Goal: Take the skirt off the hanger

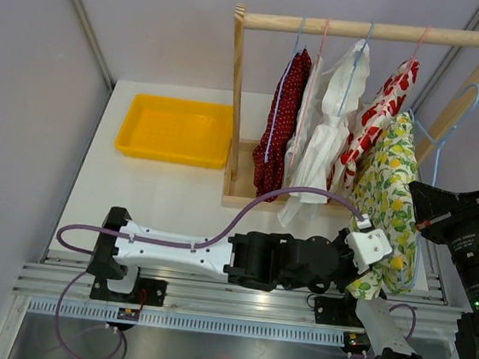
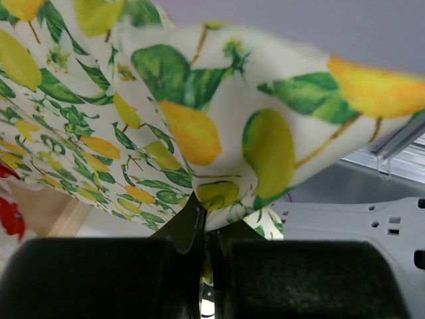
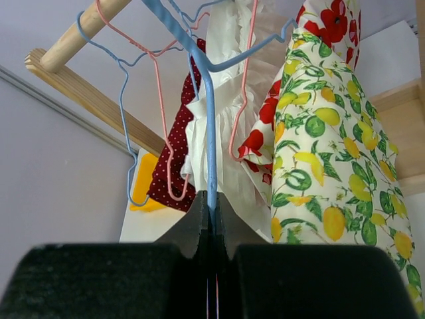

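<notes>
The right gripper carries the blue hanger [image 1: 452, 116] outward to the bare end of the rack's bar [image 1: 473, 39] next and releases it there, since its hook is clear of the bar.
The lemon-print skirt [image 1: 388, 195] hangs from a blue wire hanger [image 1: 452, 116] held off the right end of the rack. My left gripper [image 1: 352, 262] is shut on the skirt's lower hem; in the left wrist view the fabric [image 2: 219, 133] is pinched between the jaws [image 2: 207, 216]. My right gripper [image 1: 420, 217] is shut on the blue hanger; in the right wrist view the hanger's wire [image 3: 211, 133] runs down into the closed jaws [image 3: 212, 206], with the skirt [image 3: 325, 159] draped to its right.
A wooden rack [image 1: 375, 31] holds a red dotted garment [image 1: 280, 124], a white garment [image 1: 325, 137] and a red-flowered garment [image 1: 385, 100] on hangers. A yellow tray [image 1: 176, 130] lies at the back left. A metal rail [image 1: 235, 299] runs along the near edge.
</notes>
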{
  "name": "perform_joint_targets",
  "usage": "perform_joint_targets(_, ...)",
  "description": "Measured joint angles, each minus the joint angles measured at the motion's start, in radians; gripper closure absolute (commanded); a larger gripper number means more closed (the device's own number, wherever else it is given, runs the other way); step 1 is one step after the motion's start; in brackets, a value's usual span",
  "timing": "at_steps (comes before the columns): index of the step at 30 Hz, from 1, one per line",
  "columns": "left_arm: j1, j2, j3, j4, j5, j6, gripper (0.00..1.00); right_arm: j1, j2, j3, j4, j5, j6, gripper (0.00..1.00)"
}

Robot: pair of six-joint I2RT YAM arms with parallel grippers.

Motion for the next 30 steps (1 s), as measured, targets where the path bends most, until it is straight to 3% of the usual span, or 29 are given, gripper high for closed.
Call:
perform_joint_targets(6,-0.053,-0.081,-0.238,0.092,0.013,-0.077,1.0,0.0,0.071,0.11,-0.051,0.07,-0.017,1.0)
perform_joint_targets(13,-0.286,-0.159,-0.562,0.084,-0.047,-0.264,1.0,0.0,0.145,0.104,0.041,0.153,-0.037,1.0)
perform_joint_targets(16,-0.371,-0.164,-0.648,-0.056,-0.109,-0.365,1.0,0.0,0.172,0.035,0.139,0.175,-0.045,1.0)
perform_joint_targets(21,-0.376,-0.293,-0.699,-0.306,-0.261,-0.512,1.0,0.0,0.219,-0.117,0.282,0.218,-0.059,1.0)
perform_joint_targets(25,-0.377,-0.435,-0.634,-0.521,-0.394,-0.603,1.0,0.0,0.31,-0.167,0.386,0.253,-0.073,1.0)
perform_joint_targets(30,-0.375,-0.472,-0.556,-0.744,-0.522,-0.693,1.0,0.0,0.435,-0.175,0.505,0.284,-0.089,1.0)
